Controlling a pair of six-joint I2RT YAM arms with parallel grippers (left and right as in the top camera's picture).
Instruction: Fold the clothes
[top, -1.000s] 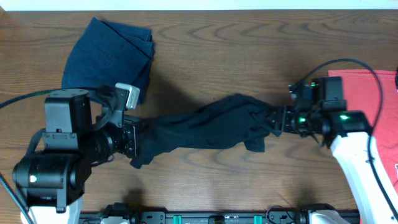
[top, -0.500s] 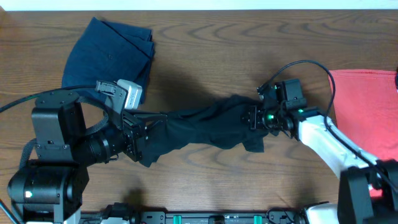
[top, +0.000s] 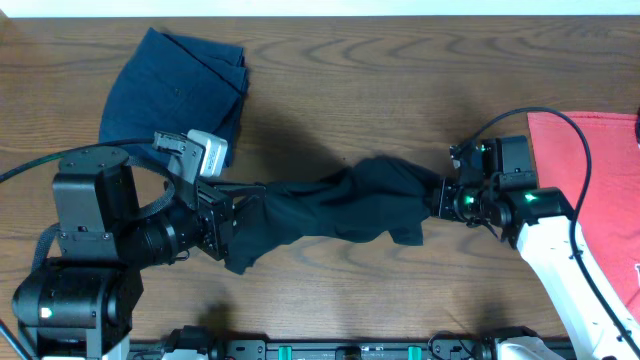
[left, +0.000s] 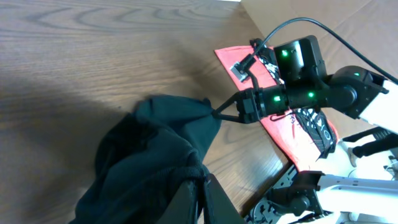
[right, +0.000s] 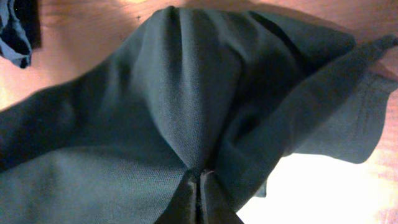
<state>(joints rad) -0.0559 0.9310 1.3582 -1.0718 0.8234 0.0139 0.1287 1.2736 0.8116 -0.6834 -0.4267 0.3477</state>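
Observation:
I should lower my left gripper toward the bare wood by the navy-blue garment and let go of the shirt's end, because that spot is below the raised gripper.
A black T-shirt (top: 340, 205) hangs bunched and stretched between my two grippers over the middle of the table. My left gripper (top: 228, 222) is shut on its left end; in the left wrist view the fingers pinch a rolled hem (left: 202, 180) of the black cloth (left: 149, 155). My right gripper (top: 437, 195) is shut on the right end, and its closed tips (right: 199, 175) nip a fold of the shirt (right: 186, 93). From the left wrist view the right gripper (left: 214, 114) holds a pulled-out corner.
A navy-blue garment (top: 175, 90) lies folded at the back left, with its edge in the right wrist view's corner (right: 15, 31). A coral-red T-shirt (top: 590, 170) lies flat at the right edge, under the right arm (top: 545, 215). Bare wood surrounds the black shirt.
My right gripper reached left into the black shirt, shut on it and lifted it, the cloth still sagging and bunched. The left arm turned early on, then held still.

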